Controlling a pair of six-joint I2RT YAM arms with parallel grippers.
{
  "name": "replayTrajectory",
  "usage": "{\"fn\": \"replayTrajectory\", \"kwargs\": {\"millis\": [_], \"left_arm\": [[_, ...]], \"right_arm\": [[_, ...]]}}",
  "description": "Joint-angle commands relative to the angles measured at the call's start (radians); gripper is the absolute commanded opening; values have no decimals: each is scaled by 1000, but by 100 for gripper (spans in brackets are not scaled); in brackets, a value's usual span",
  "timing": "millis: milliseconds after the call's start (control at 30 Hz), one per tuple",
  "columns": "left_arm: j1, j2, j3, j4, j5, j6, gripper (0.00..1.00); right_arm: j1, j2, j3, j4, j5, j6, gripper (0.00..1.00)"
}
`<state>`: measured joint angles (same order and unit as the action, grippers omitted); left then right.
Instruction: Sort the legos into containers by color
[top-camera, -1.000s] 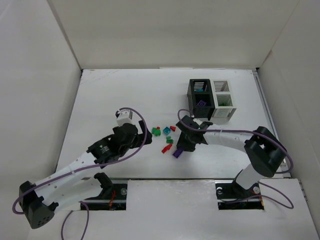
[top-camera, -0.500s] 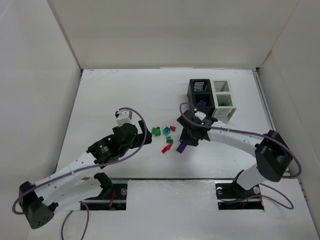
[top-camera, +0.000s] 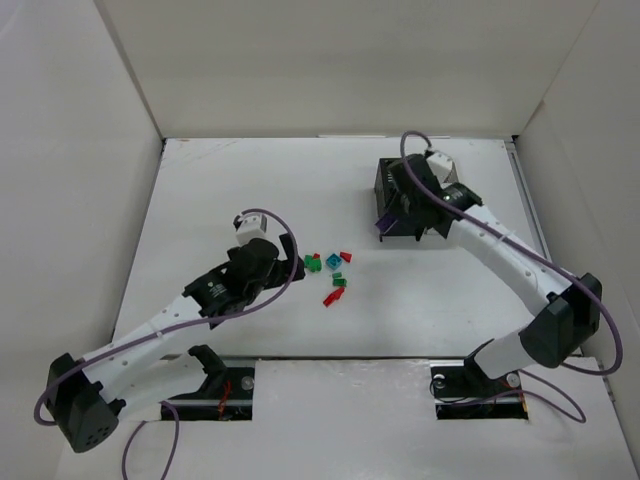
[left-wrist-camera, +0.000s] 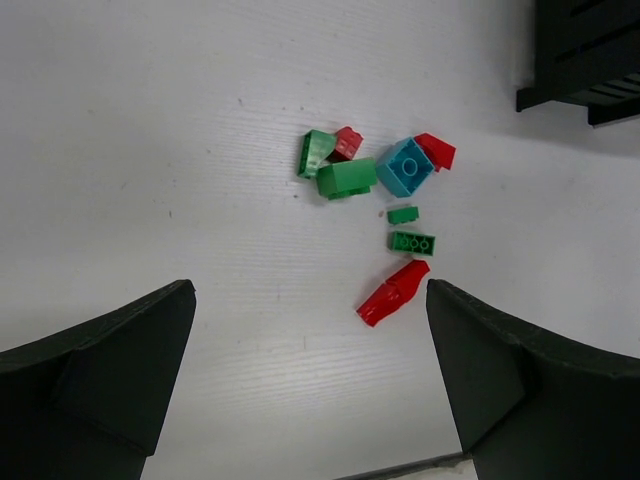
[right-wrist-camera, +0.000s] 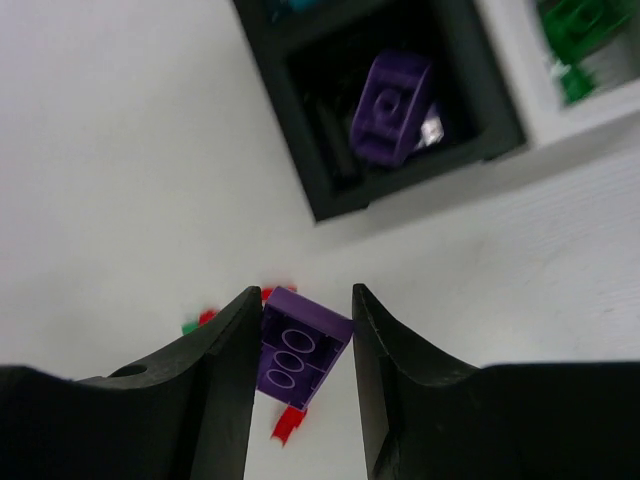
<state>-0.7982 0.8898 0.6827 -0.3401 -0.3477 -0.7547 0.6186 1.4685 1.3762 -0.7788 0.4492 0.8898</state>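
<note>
I should next carry the purple lego in my right gripper outward over the near section of the black container and let go of it there, because another purple lego is inside.
My right gripper (top-camera: 388, 218) is shut on a purple lego (right-wrist-camera: 300, 345), held in the air at the near-left corner of the black container (top-camera: 385, 182). In the right wrist view the black container (right-wrist-camera: 290, 140) holds another purple brick (right-wrist-camera: 390, 110), and the white container (right-wrist-camera: 520, 110) beside it holds green bricks (right-wrist-camera: 580, 30). My left gripper (top-camera: 292, 268) is open and empty, just left of the loose legos (top-camera: 328, 268). In the left wrist view these are green (left-wrist-camera: 345, 178), teal (left-wrist-camera: 405, 167) and red (left-wrist-camera: 392, 295) bricks.
White walls close in the table on the left, back and right. My right arm (top-camera: 500, 250) stretches over the white container and hides most of it in the top view. The black container's corner (left-wrist-camera: 590, 50) shows at the top right of the left wrist view.
My right gripper has lifted the purple lego off the table and carried it back and right to the black container. My left gripper has edged slightly toward the loose legos.
</note>
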Motion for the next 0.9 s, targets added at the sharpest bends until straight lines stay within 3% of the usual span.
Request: {"fn": "replayTrajectory", "kwargs": {"millis": [0,200,433,600,733,867], "left_arm": [[54,38,8,78,35,67,100],[83,104,48,130,81,124,100],[114,198,78,159,111,144,100],[132,251,78,188,159,153,100],[132,276,78,197,159,153,100],[132,308,78,207,159,153,100]], "right_arm": [[-78,13,96,-10,100,-97,31],[-184,119,219,-10,204,-146,31],[-194,243,284,-19,258,-158,31],[-194,243,273,-19,267,-147,34],[-194,243,241,-10,276,-138,49],[-194,254,241,-10,258,-138,55]]}}
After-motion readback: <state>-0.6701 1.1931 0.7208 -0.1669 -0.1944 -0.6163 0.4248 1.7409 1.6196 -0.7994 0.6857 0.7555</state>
